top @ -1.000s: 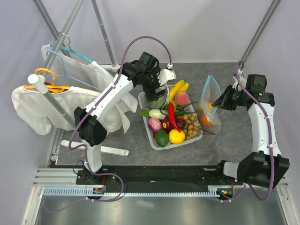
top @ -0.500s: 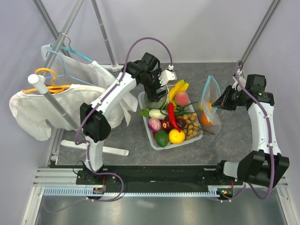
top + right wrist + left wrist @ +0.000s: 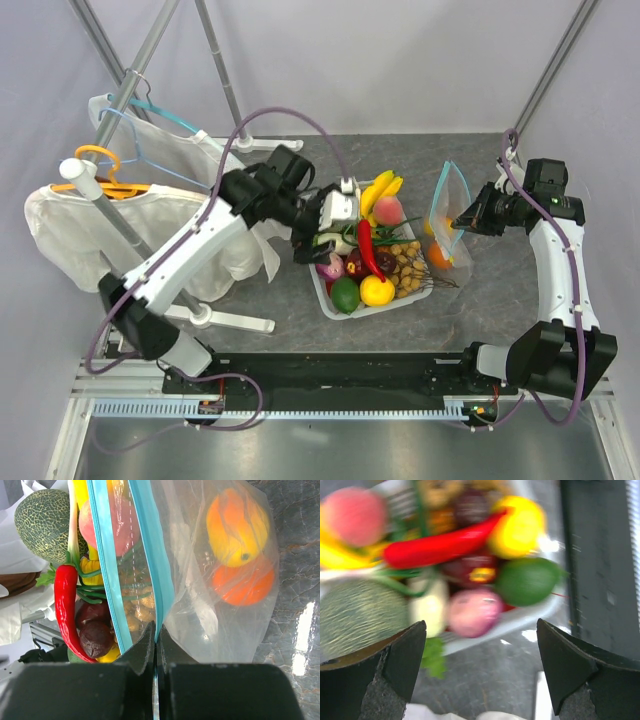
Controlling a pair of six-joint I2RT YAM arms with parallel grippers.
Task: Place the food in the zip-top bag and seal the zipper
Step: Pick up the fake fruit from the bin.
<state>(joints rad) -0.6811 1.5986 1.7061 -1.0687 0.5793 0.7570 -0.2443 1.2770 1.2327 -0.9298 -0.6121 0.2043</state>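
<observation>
The green lime lies uncovered below my left gripper and back toward the base, so my gripper should draw its open fingers back, turn and lower them around it.
The zip-top bag stands to the right of the white tray, its mouth open. It holds a round orange and a yellow-orange piece. My right gripper is shut on one teal zipper strip, with the jaws pinched together on it in the right wrist view. The other strip hangs apart. My left gripper is open and empty above the tray's left edge. Its wrist view is blurred and shows the gripper over a pink piece, green lime and red chili.
The tray also holds a netted melon, bananas, a peach, a yellow lemon and small brown pieces. A clothes rack with white garments, hangers and a white foot stands at the left.
My left arm has swung from the tray's far side to its left side, nearer the rack, gripper open throughout. The right gripper and the bag have not moved.
</observation>
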